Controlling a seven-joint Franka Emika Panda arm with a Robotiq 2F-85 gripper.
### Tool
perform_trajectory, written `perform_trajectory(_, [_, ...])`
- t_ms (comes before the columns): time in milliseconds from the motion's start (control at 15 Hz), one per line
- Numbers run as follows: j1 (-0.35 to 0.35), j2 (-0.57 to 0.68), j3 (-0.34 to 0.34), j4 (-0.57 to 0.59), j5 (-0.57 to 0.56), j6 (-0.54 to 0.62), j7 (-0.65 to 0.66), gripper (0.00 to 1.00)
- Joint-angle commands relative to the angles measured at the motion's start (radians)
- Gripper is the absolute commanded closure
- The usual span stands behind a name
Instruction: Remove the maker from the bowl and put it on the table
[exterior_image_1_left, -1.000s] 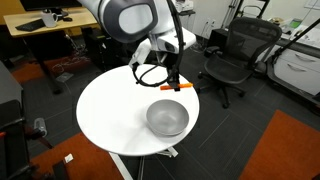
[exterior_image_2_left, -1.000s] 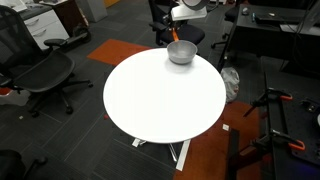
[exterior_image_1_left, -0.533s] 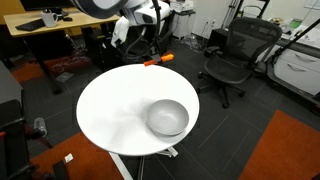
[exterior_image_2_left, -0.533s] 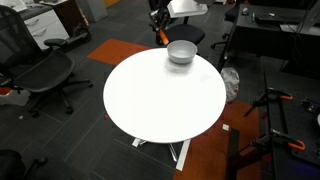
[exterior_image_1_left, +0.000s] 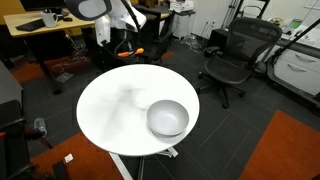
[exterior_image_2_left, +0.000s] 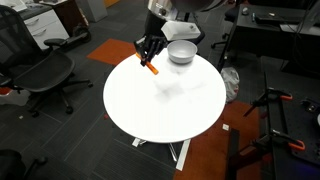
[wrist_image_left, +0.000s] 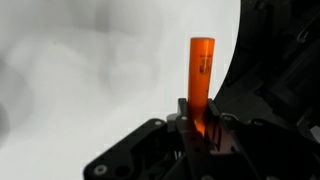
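Note:
The gripper carries the marker in from the table's rim next, then down beside the bowl.
My gripper is shut on the slim orange marker and holds it in the air over the edge of the round white table. In the wrist view the marker sticks out from between the jaws, above the table's rim. The light grey bowl stands apart from the gripper, near the table's edge. In an exterior view the bowl looks empty, and the gripper with the marker hangs at the table's far edge.
Black office chairs stand around the table. A wooden desk with equipment is behind the arm. The floor has dark carpet with orange patches.
The gripper has carried the marker up and away from the bowl, across to another part of the table's edge. The bowl has stayed in place.

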Motion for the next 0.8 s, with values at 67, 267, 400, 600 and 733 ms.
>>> perform_trajectory(67, [0.006, 0.072, -0.03, 0.037, -0.026, -0.085, 0.002, 0.95])
perform_trajectory(267, [0.02, 0.141, -0.075, 0.069, -0.069, -0.113, 0.035, 0.95])
perform_trajectory(400, [0.025, 0.183, -0.098, 0.094, -0.096, -0.133, 0.049, 0.95])
perform_trajectory(600, [0.022, 0.236, -0.112, 0.133, -0.114, -0.168, 0.048, 0.95])
perform_trajectory(733, [0.022, 0.264, -0.117, 0.158, -0.117, -0.193, 0.05, 0.95])
